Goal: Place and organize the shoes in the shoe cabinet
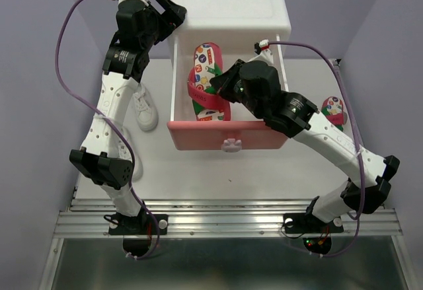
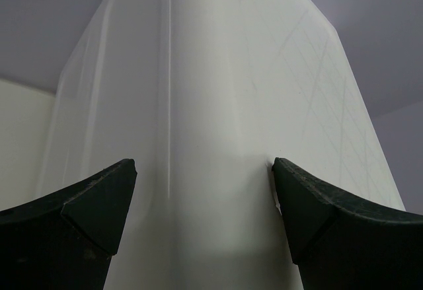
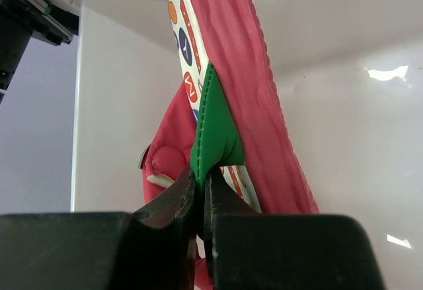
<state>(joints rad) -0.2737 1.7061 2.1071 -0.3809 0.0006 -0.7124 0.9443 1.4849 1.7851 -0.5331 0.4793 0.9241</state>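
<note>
The flip-flop's sole still hangs tilted, so my right gripper will lower the flip-flop onto the white bottom of the drawer below next and let go of the green strap [image 3: 215, 138].
The white shoe cabinet [image 1: 228, 2] stands at the back, with its darker pink drawer [image 1: 228, 135] pulled open toward me. One red flip-flop [image 1: 206, 78] is inside the drawer, tilted on its edge. My right gripper [image 1: 215, 89] is shut on its green strap [image 3: 215, 138], and the sole [image 3: 238, 72] hangs in front of the fingers. The other flip-flop [image 1: 334, 110] lies on the table to the right of the cabinet. A white sneaker [image 1: 145, 108] lies left of the drawer. My left gripper [image 1: 173, 12] is open, with its fingers astride the cabinet's corner [image 2: 198, 138].
The drawer's bunny knob [image 1: 230, 146] faces me. My left arm [image 1: 109, 115] stands beside the sneaker and hides the table behind it. Purple walls close in on both sides. The drawer's white walls [image 3: 119, 105] surround the held flip-flop.
</note>
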